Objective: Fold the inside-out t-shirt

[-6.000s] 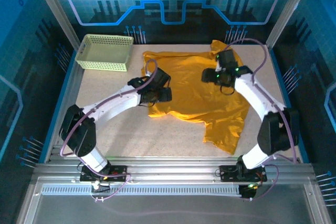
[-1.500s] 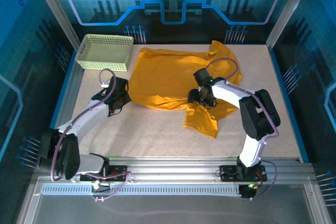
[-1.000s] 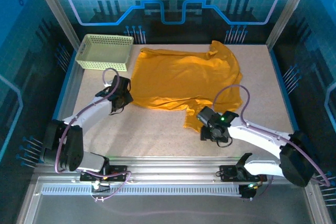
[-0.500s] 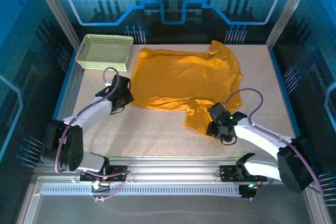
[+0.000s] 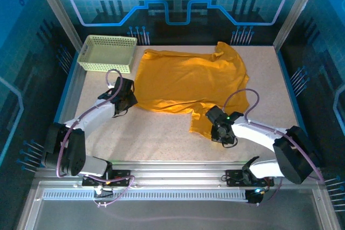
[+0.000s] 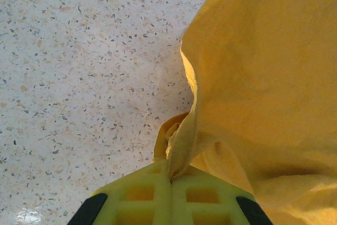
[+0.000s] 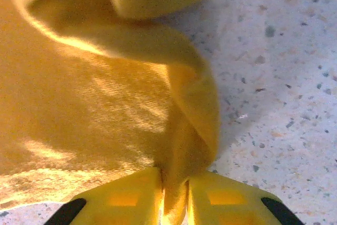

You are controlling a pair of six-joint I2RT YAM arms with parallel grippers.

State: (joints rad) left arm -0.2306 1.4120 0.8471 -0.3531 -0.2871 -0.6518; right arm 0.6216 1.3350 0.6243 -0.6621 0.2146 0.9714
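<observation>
Next, my left gripper lifts, carries the pinched corner outward over the shirt's edge by the basket, lowers and releases it, as the cloth lies spread open.
The mustard-yellow inside-out t-shirt (image 5: 188,82) lies spread over the far middle of the table, with a flap hanging toward the near side. At the shirt's left corner my left gripper (image 5: 128,100) is shut on a pinch of cloth (image 6: 176,151). My right gripper (image 5: 214,125) is at the near flap, shut on a bunched fold of the t-shirt (image 7: 184,146). No lettering shows on the cloth.
A pale yellow-green mesh basket (image 5: 108,53) stands at the far left corner. Bare speckled tabletop (image 5: 156,138) stretches along the near side between the arms. Frame posts and blue walls ring the table.
My right gripper has swung along the near flap's edge and closed on the cloth. The left gripper has moved to the left corner and closed on a pinch there.
</observation>
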